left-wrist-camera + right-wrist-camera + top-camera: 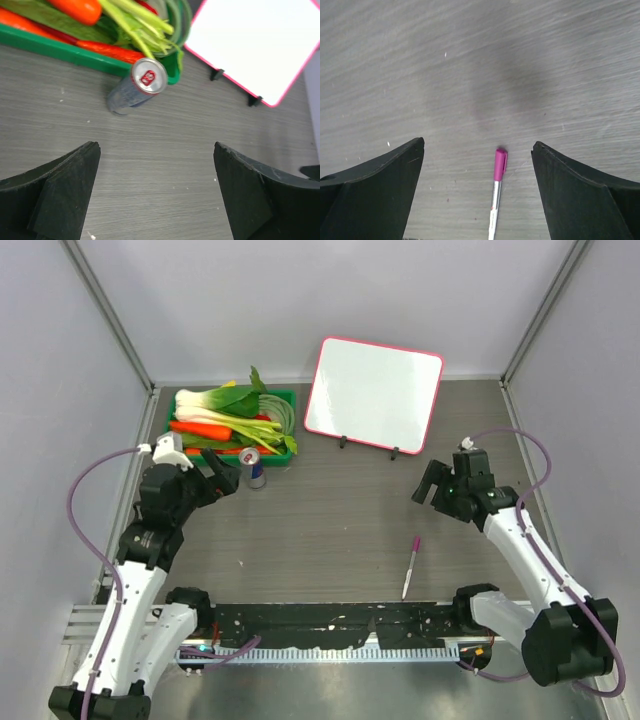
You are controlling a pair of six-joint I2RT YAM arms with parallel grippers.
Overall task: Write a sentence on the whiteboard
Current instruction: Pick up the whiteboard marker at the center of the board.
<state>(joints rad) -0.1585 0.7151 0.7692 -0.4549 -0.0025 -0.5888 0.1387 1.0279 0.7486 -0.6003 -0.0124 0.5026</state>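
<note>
The marker's pink cap (417, 543) (500, 166) lies below my right gripper and back toward my base. My right gripper lowers and draws its open fingers back around it next.
The whiteboard (372, 392) stands tilted on two black feet at the back of the table, pink-framed, its face plain white; the sentence is not in view. The board's corner (260, 40) also shows in the left wrist view. A marker with a pink cap (410, 567) lies on the table near the front, right of centre. My right gripper (432, 485) hovers open above the table; in its wrist view the marker (497, 190) lies below between the open jaws (478, 143), untouched. My left gripper (218, 480) (156, 147) is open and empty near the can.
A green tray (286, 396) (60, 50) of carrots and leafy vegetables sits at the back left. A drink can (257, 472) (137, 90) stands just in front of it. Grey walls enclose the table on three sides.
</note>
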